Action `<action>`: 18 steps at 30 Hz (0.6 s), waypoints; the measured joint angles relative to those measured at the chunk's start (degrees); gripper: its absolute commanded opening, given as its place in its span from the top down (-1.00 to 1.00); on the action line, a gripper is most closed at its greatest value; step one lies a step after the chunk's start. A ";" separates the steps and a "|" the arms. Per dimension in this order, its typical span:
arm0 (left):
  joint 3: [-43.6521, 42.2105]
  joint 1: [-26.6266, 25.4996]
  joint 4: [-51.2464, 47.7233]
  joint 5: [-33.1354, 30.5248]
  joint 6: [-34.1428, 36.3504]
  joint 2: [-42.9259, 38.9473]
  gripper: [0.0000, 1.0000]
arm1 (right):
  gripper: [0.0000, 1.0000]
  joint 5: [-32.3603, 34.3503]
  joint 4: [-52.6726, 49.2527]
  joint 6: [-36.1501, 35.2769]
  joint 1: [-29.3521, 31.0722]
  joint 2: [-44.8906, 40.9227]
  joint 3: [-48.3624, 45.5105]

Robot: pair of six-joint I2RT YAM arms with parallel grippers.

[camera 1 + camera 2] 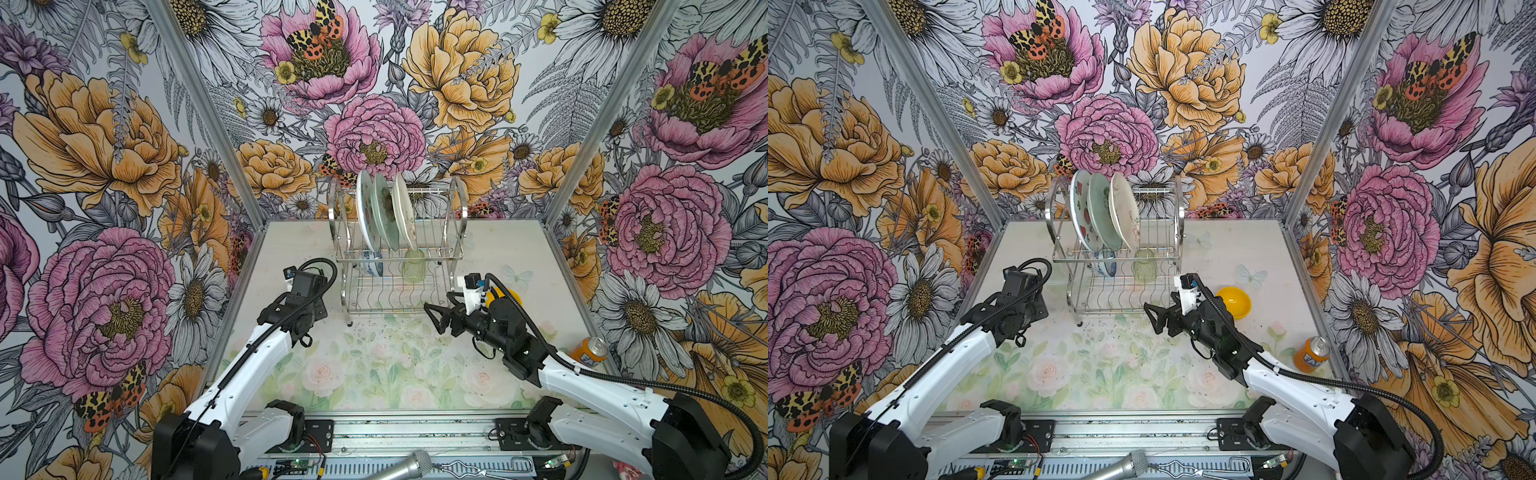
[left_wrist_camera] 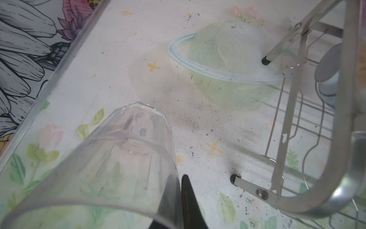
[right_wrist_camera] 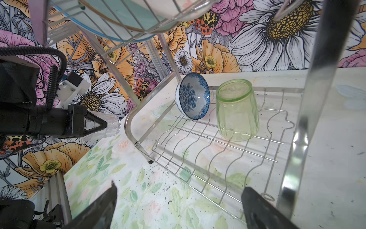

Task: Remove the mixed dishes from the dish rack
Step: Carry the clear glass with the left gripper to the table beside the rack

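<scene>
The yellow cross [image 2: 155,68] beside the blue stripe has bare tabletop around it. My left gripper should next move outward, tip downward, lower the glass [image 2: 118,154] there and release it.
The dish rack [image 1: 461,208] [image 1: 1179,216] stands at the back of the table. Its upper tier holds a watermelon-print plate [image 1: 365,208], a pale green plate [image 1: 384,212] and a cream plate [image 1: 404,212] on edge. On the lower tier a blue-and-white bowl [image 3: 193,96] leans beside an upturned green tumbler [image 3: 236,111]. Left of the rack, my left gripper [image 2: 178,182] is shut on the wall of a clear glass [image 2: 118,154] [image 3: 111,125], above the table. My right gripper [image 3: 179,188] [image 1: 436,316] stands open and empty at the rack's front right corner. A yellow bowl [image 1: 1235,301] sits on the table behind my right arm.
An orange soda can [image 1: 590,351] stands by the right wall. A microphone [image 1: 403,465] and a wire tool lie on the front rail. The rack's thin legs [image 2: 235,179] rest close to the held glass. Metal wall posts border the table on both sides.
</scene>
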 measured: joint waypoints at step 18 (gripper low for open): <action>10.08 9.75 4.83 9.57 4.57 20.26 1.00 | -0.99 -0.04 0.00 0.04 -2.23 1.95 -0.26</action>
